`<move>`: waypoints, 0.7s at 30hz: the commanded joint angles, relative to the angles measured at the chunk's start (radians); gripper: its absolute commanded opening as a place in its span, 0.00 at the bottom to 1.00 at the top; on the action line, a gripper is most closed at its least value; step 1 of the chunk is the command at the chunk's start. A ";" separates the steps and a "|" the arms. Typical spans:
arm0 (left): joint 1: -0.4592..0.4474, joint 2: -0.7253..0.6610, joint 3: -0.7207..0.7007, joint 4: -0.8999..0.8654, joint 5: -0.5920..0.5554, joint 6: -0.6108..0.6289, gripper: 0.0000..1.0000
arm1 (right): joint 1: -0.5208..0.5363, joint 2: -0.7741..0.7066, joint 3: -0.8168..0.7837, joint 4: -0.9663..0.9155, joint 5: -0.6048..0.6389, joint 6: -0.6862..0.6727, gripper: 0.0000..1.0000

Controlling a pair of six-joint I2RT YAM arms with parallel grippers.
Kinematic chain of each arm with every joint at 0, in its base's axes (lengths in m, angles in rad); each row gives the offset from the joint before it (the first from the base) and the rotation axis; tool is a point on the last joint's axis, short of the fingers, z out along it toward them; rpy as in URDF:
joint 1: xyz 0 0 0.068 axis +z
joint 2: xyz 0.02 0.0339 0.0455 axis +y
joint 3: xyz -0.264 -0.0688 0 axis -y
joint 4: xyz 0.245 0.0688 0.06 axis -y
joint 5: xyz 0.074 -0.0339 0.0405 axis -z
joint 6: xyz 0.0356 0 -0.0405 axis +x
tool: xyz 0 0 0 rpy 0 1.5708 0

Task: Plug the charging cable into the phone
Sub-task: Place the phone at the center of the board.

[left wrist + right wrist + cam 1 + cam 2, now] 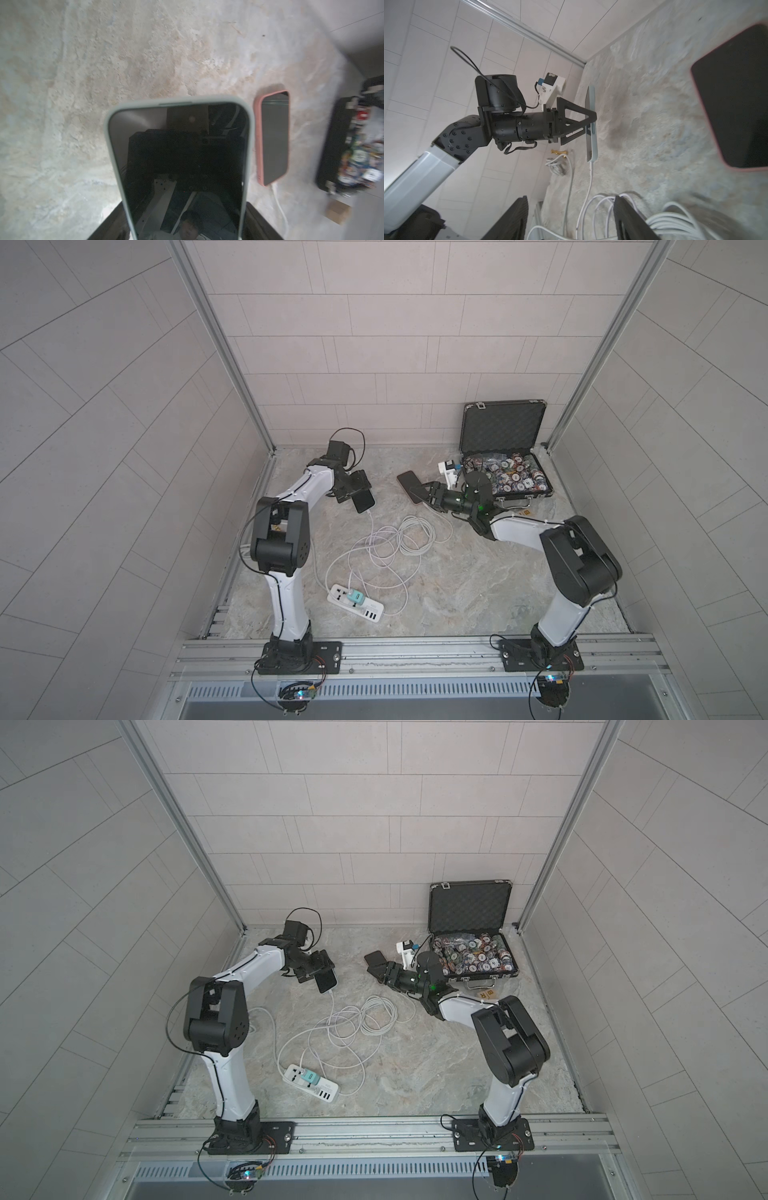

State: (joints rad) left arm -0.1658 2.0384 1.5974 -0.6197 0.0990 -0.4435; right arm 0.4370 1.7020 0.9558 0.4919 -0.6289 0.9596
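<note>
My left gripper holds the phone and will next lower it onto the bare tabletop below and let go of it there, because the charging cable [590,172] is already in the phone's lower end.
My left gripper [352,490] is shut on a phone [364,500] in a pale green case and holds it above the table, screen toward the wrist camera [180,155]. A white charging cable [590,172] is plugged into that phone's lower end [369,513] and hangs down to loose coils [390,543]. My right gripper [422,494] is open, with nothing between its fingers [629,220], just over the near end of a second phone [408,484] in a pink case. That phone lies flat on the table [274,137], and a white cable leads away from its end.
A white power strip [355,602] with a teal charger lies near the front. An open black case [505,435] full of poker chips stands at the back right, close behind my right arm. A small cardboard tag [486,994] lies in front of the case.
</note>
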 commanded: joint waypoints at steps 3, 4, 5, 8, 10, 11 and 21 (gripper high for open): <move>-0.038 0.100 0.126 -0.167 -0.154 0.106 0.34 | 0.008 -0.111 0.025 -0.423 0.208 -0.328 0.68; -0.040 0.123 0.148 -0.186 -0.161 0.108 0.35 | 0.009 -0.124 0.026 -0.447 0.225 -0.345 0.68; -0.038 0.148 0.173 -0.207 -0.172 0.111 0.36 | 0.009 -0.137 0.025 -0.468 0.242 -0.361 0.68; -0.039 0.212 0.231 -0.250 -0.188 0.124 0.41 | 0.009 -0.170 0.019 -0.514 0.297 -0.405 0.69; -0.038 0.235 0.250 -0.270 -0.188 0.127 0.47 | 0.010 -0.193 0.007 -0.548 0.351 -0.434 0.69; -0.038 0.236 0.250 -0.271 -0.189 0.128 0.51 | 0.009 -0.202 0.002 -0.564 0.381 -0.446 0.70; -0.040 0.185 0.264 -0.298 -0.167 0.133 1.00 | -0.001 -0.301 -0.067 -0.684 0.719 -0.567 1.00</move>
State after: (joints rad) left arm -0.2077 2.2749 1.8454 -0.8879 -0.0792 -0.3286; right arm 0.4408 1.4612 0.9127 -0.1379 -0.0921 0.4580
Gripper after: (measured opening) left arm 0.991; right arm 0.995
